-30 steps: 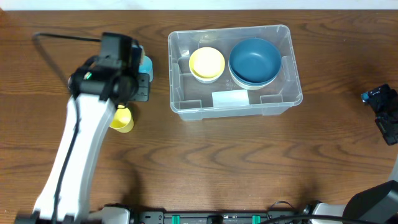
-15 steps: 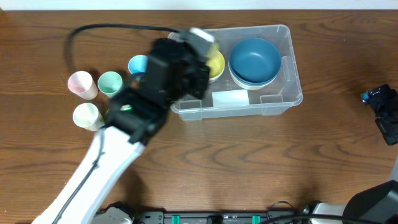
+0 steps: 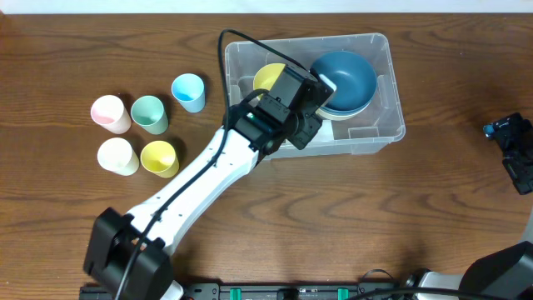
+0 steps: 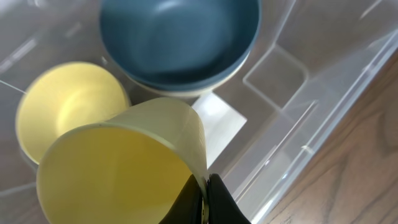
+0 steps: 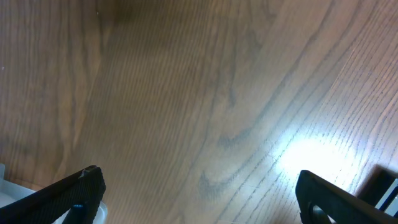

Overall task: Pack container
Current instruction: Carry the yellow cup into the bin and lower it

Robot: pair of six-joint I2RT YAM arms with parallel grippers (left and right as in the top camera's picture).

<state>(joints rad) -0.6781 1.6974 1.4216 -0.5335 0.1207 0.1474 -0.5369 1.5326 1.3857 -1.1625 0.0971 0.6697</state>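
Note:
I need to lower my left gripper into the bin next and put the pale yellow cup down on the white label (image 3: 323, 133) beside the blue bowls, where the bottom of the bin is free.
The container (image 3: 395, 109) is a large clear bin at the back middle of the table. Stacked dark blue bowls (image 3: 348, 77) fill its right half and a yellow bowl (image 3: 265, 77) lies in its left half. My left gripper (image 4: 206, 186) is shut on the rim of a pale yellow cup (image 4: 124, 168), held over the bin between the yellow bowl (image 4: 68, 102) and the blue bowls (image 4: 180, 37). In the overhead view the left gripper (image 3: 310, 90) hides that cup. My right gripper (image 5: 199, 193) stands open above bare wood, far right (image 3: 516, 154).
Several cups stand left of the bin: pink (image 3: 111, 113), green (image 3: 150, 113), blue (image 3: 189, 92), cream (image 3: 117, 155) and yellow (image 3: 159, 157). A white label (image 4: 221, 124) lies on the bin floor. A black cable (image 3: 229, 50) loops over the bin's left rim.
My left arm has swung right from the cups to over the bin, carrying the pale yellow cup. The right arm has not moved.

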